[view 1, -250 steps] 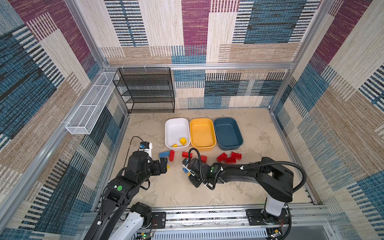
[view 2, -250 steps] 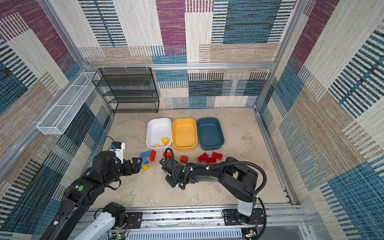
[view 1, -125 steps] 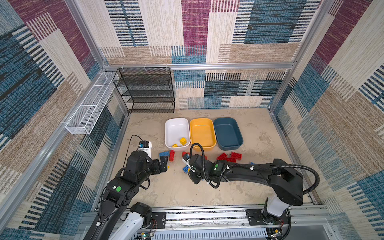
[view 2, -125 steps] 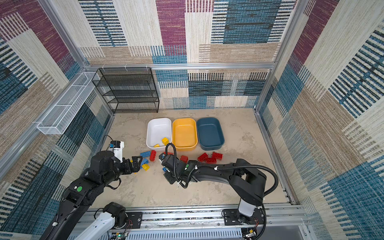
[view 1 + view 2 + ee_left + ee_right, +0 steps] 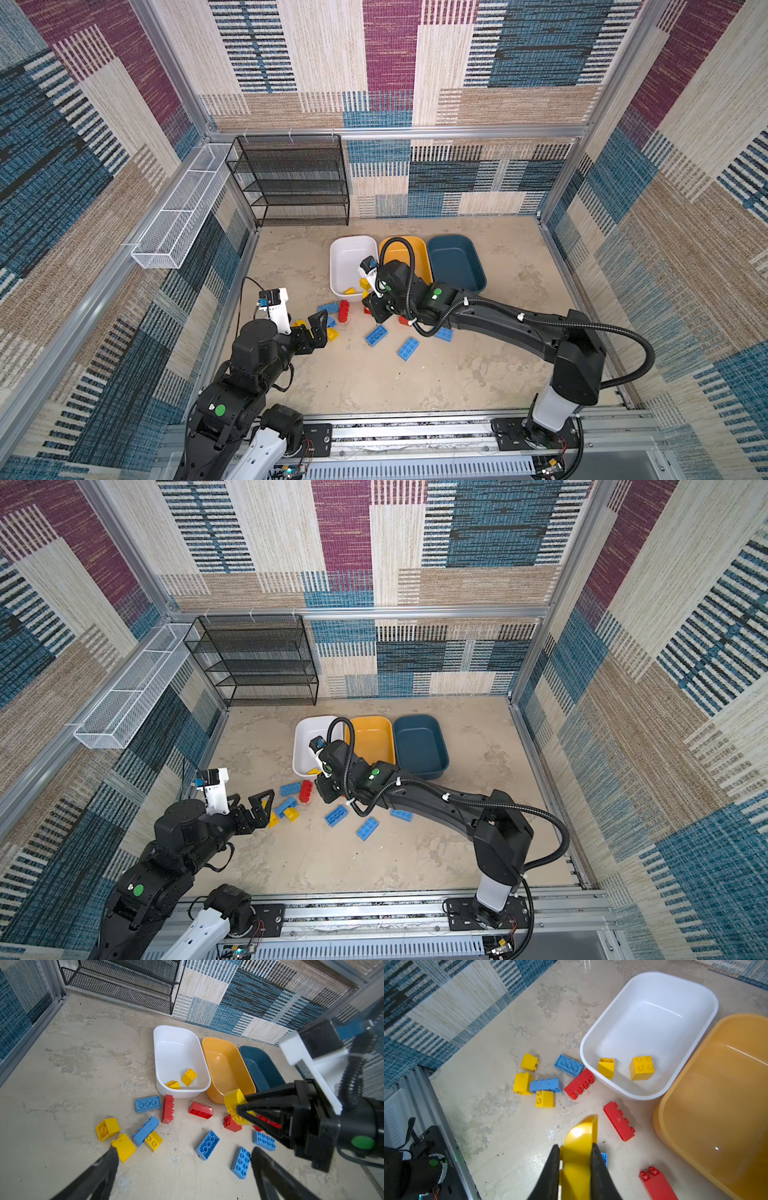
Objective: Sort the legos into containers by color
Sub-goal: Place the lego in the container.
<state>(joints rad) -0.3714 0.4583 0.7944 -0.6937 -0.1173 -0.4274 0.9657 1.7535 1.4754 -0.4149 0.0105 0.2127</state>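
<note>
Next, the right gripper moves outward over the white container's middle (image 5: 349, 269) (image 5: 636, 1028) and releases the yellow arched lego. That middle lies outward, and yellow legos lie inside.
My right gripper (image 5: 576, 1154) is shut on a yellow arched lego (image 5: 581, 1136), held above the floor just in front of the white container (image 5: 652, 1022). Two yellow legos (image 5: 189, 1076) lie in that white container (image 5: 176, 1049); the yellow-orange container (image 5: 226, 1068) and the dark teal container (image 5: 259, 1066) beside it hold nothing I can see. Red (image 5: 168, 1108), blue (image 5: 148, 1103) and yellow (image 5: 107, 1128) legos lie scattered on the floor. My left gripper (image 5: 185, 1157) is open over the floor near the yellow legos, holding nothing; it shows in both top views (image 5: 318, 328).
A black mesh rack (image 5: 291, 183) stands at the back left wall. A long white wire basket (image 5: 178, 216) hangs on the left wall. Patterned walls close in three sides, and a metal rail (image 5: 415, 432) runs along the front.
My right gripper has shut on the yellow arched lego and carried it up toward the white container. The left gripper opened slightly wider and stayed near the left pile.
</note>
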